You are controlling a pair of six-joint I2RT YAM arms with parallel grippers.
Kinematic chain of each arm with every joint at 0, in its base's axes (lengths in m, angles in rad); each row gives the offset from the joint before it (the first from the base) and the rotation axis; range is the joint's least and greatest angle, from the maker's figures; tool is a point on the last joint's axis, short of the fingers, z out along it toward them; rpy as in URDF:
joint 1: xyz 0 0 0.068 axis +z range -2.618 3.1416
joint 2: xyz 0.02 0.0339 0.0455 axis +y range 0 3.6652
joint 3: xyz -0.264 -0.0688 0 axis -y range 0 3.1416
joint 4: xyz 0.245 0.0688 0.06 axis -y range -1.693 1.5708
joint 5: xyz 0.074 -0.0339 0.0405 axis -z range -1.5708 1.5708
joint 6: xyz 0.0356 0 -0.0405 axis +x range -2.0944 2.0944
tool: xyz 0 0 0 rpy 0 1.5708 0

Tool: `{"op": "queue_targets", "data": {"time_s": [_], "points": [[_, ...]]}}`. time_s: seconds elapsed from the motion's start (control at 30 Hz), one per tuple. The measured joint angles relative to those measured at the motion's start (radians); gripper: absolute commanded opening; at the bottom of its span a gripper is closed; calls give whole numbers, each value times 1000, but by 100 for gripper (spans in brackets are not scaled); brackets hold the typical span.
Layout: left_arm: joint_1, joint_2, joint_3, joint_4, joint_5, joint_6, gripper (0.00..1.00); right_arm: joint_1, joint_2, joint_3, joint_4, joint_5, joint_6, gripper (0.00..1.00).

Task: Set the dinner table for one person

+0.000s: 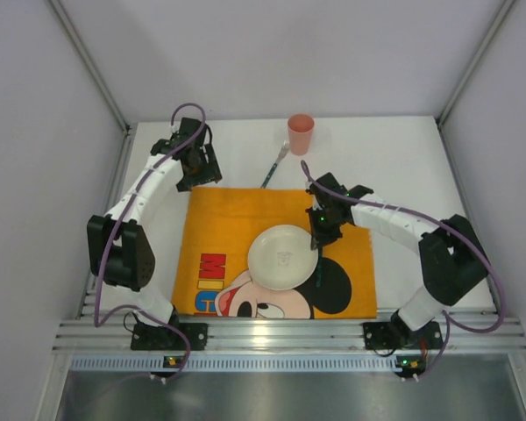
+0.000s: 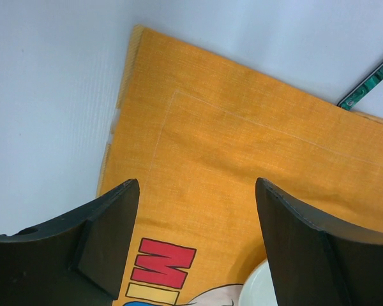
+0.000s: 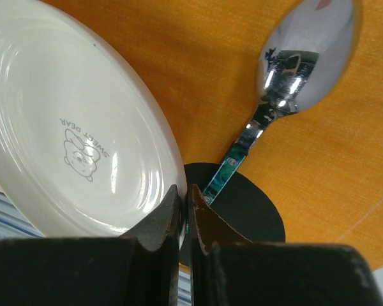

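Observation:
My right gripper eases slightly down over the placemat's middle next and opens off the plate's rim, since the plate (image 1: 285, 257) is already there beside the spoon.
The white dinner table (image 1: 394, 167) carries an orange cartoon-mouse placemat (image 1: 237, 219). A white plate (image 1: 285, 257) is over the placemat's middle. My right gripper (image 1: 318, 239) is shut on the plate's right rim; in the right wrist view the rim of the plate (image 3: 83, 127) sits between its fingertips (image 3: 184, 189). A green-handled spoon (image 3: 287, 70) is over the mat, its handle end hidden behind the right finger (image 3: 207, 220). My left gripper (image 1: 202, 171) is open and empty above the mat's back left corner (image 2: 198, 185).
A pink cup (image 1: 300, 133) stands at the back of the table. A green-handled utensil (image 1: 274, 167) lies just behind the placemat's back edge; its handle also shows in the left wrist view (image 2: 370, 86). Grey walls close in three sides.

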Motion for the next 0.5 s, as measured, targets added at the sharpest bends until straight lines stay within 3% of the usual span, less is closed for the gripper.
{"op": "queue_targets", "data": {"time_s": [0.3,0.37,0.4,0.5], "points": [[0,50,84,18,19,-4,79,17,50,0,72,-10,-5,0],[0,84,128,24,27,-7,79,18,63,1,76,-4,-10,7],[0,103,148,34,31,-8,79,18,69,1,78,-1,-11,32],[-7,154,199,53,42,-7,79,18,82,1,82,17,-13,88]]}}
